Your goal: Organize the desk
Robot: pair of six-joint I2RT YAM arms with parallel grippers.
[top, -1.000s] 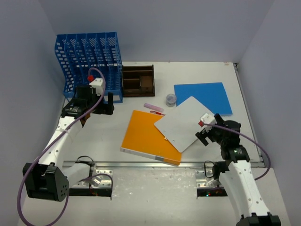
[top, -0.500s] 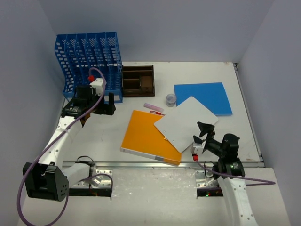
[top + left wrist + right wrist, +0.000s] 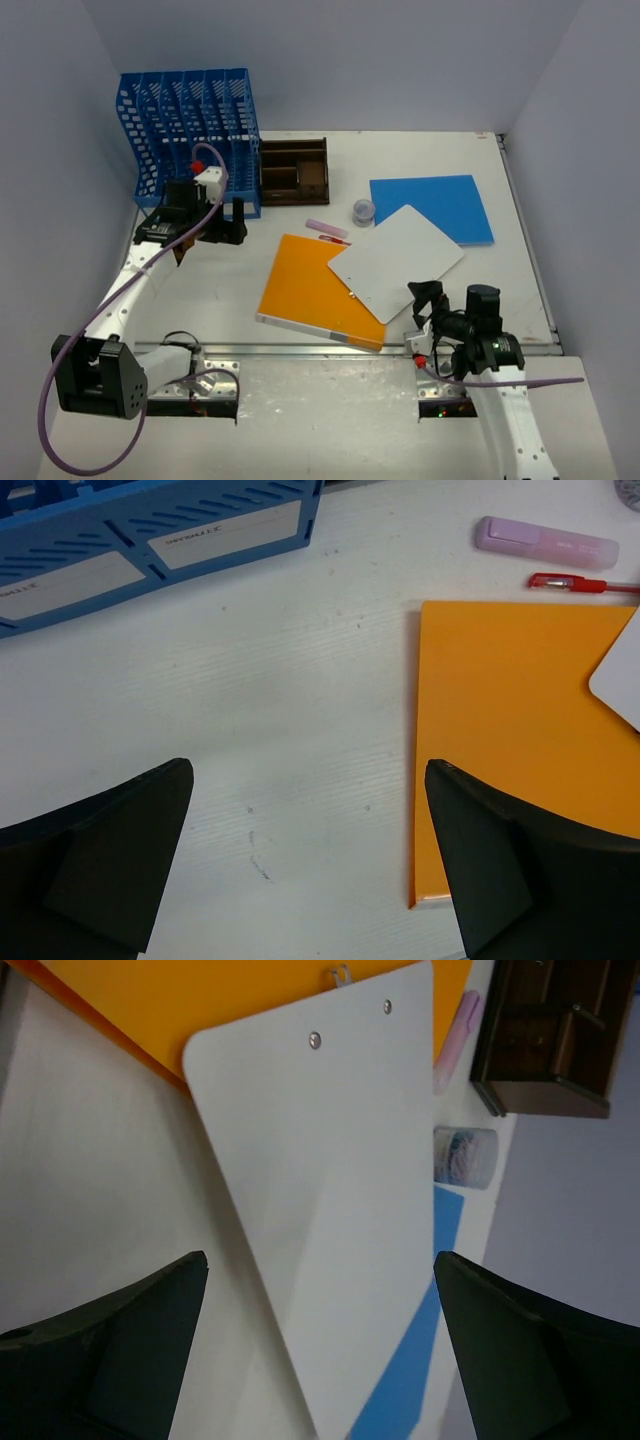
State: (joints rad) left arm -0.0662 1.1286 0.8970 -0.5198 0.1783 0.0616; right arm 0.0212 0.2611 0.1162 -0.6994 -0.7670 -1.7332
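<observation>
My right gripper moves outward next until its fingers straddle the white clipboard's near edge point(image 3: 439, 275) point(image 3: 280, 1330), then closes, since that edge stands off the desk above its shadow.
The off-white desk point(image 3: 230, 290) has a silver rail point(image 3: 300, 348) along its near edge. An orange folder point(image 3: 305, 290) lies mid-desk, and a white clipboard point(image 3: 395, 262) overlaps its right side. A blue folder point(image 3: 440, 200) lies at the back right. My left gripper point(image 3: 235, 222) is open and empty over bare desk, in front of the blue mesh rack point(image 3: 190, 130). In the left wrist view the gripper point(image 3: 308, 770) has the orange folder point(image 3: 520, 730) to its right. My right gripper point(image 3: 422, 303) is open and empty at the clipboard's near corner. In the right wrist view the gripper point(image 3: 320, 1260) faces the clipboard point(image 3: 340, 1190).
A dark-brown wooden tray point(image 3: 294, 172) stands beside the rack. A pink highlighter point(image 3: 326, 228) and a red pen point(image 3: 335, 240) lie behind the orange folder. A small clear tub of paper clips point(image 3: 364, 211) sits near the blue folder. The side walls stand close to both desk edges.
My right arm has pulled back toward the near rail, and its gripper has come off the clipboard's right side to its near corner. The left arm has barely moved.
</observation>
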